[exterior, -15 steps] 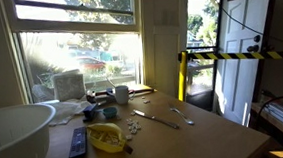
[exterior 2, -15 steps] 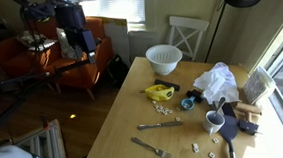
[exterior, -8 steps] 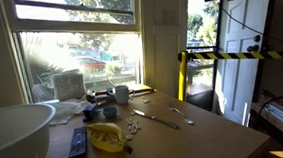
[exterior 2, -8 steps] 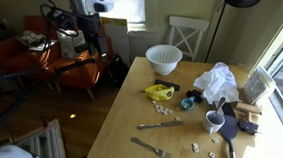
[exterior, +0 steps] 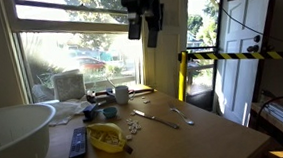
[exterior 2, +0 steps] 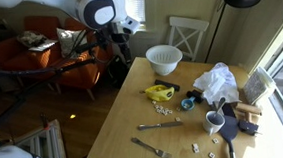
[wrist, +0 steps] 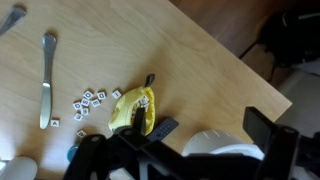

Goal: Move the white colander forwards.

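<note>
The gripper moves down and outward with a turn next, to the colander's rim [exterior: 49, 115] [wrist: 198, 138] beside the dark remote, since it hangs high and short.
The white colander [exterior 2: 164, 57] stands at one end of the wooden table [exterior 2: 135, 130]. It fills the near left corner in an exterior view [exterior: 10, 133] and shows at the bottom edge of the wrist view [wrist: 225, 150]. My gripper [exterior 2: 119, 45] hangs in the air beside the table edge, short of the colander and well above the table top. It also hangs high up in an exterior view [exterior: 143, 24]. In the wrist view the gripper [wrist: 180, 150] is open and empty, with the colander's rim below and between the fingers.
A yellow object [exterior 2: 162, 90] and a dark remote [exterior: 78, 144] lie next to the colander. Small letter tiles [wrist: 90, 100], a knife [wrist: 46, 85], a fork [exterior 2: 149, 147], a white mug [exterior 2: 215, 121] and a crumpled plastic bag [exterior 2: 217, 81] sit on the table. A white chair [exterior 2: 186, 31] stands behind it.
The arm has swung from over the orange armchair toward the table and the colander. It has entered the top of the window-side exterior view. Nothing on the table has moved.
</note>
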Available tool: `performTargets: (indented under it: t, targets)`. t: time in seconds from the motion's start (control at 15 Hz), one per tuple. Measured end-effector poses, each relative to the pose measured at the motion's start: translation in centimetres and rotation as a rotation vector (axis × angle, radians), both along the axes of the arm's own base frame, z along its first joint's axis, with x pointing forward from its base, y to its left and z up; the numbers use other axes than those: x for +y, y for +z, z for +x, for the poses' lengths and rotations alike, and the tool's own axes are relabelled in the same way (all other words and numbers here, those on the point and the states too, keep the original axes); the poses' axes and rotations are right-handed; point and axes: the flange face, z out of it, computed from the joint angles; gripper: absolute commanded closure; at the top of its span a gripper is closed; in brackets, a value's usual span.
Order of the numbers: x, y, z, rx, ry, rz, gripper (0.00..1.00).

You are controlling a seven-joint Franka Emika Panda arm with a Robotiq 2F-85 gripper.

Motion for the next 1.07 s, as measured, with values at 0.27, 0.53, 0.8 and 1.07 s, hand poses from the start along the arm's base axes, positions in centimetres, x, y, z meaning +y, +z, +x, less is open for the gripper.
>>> performTargets:
  t: [0.27,0.53,0.8,1.07]
  targets:
    - [0.2,-4.7,3.0,-0.071,-0.071,0.111,0.0]
    - [0.6,-5.0,3.4,-0.077,-0.073,0.121,0.0]
    - [0.0,-5.7,3.9,-0.083,-0.096,0.122,0.0]
    - [-1.5,-8.3,7.2,-0.121,-0.216,0.182,0.0]
